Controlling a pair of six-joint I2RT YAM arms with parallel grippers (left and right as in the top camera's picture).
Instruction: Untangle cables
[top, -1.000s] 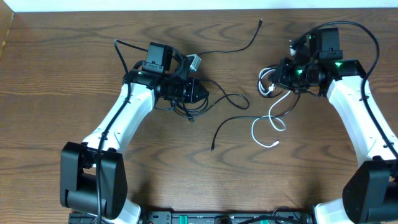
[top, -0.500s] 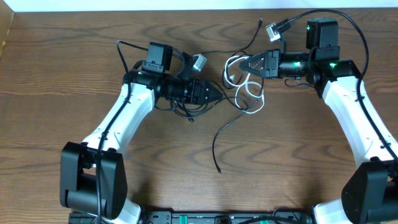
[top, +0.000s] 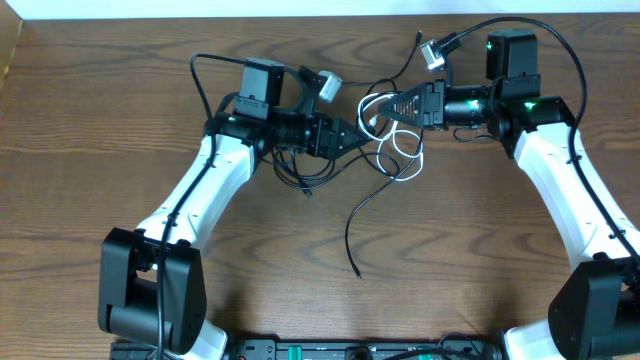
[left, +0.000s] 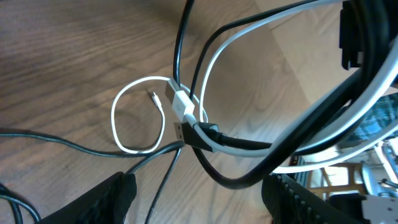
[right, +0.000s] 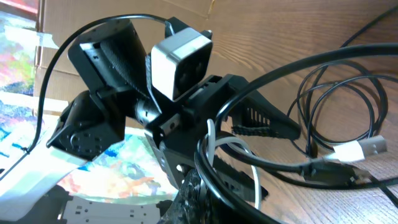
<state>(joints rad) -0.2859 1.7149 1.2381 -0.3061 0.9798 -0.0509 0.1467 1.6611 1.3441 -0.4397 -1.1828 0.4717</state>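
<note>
My right gripper will pull the white cable outward and right in the overhead view to draw it away from the black cables, then release.
My right gripper (top: 384, 104) points left, held above the table and shut on a bundle of the cables. From it hang the white cable (top: 402, 152) in loops and a black cable (top: 352, 230) that trails toward the table's front. In the right wrist view its jaws (right: 217, 186) pinch black strands and the white cable (right: 256, 177). My left gripper (top: 350, 135) faces it, a short way off, and is open. In the left wrist view the left gripper (left: 199, 205) has its fingers (left: 112, 193) wide apart, and a black loop (left: 242, 180) sags between them. Beyond lie the white cable (left: 115, 124) and two plugs (left: 183, 118), one white and one black, side by side.
More black cable (top: 300, 172) lies coiled on the table under my left arm. Another thin black cable (top: 405, 60) runs toward the back edge. The left wrist camera (top: 322, 86) and the right wrist camera (top: 433, 52) stand close together above the tangle.
My left gripper has opened and moved up and to the right. My right gripper swept left with its bundle, dragging the white loops along, while the black cable's free end shifted toward the front and slightly right.
</note>
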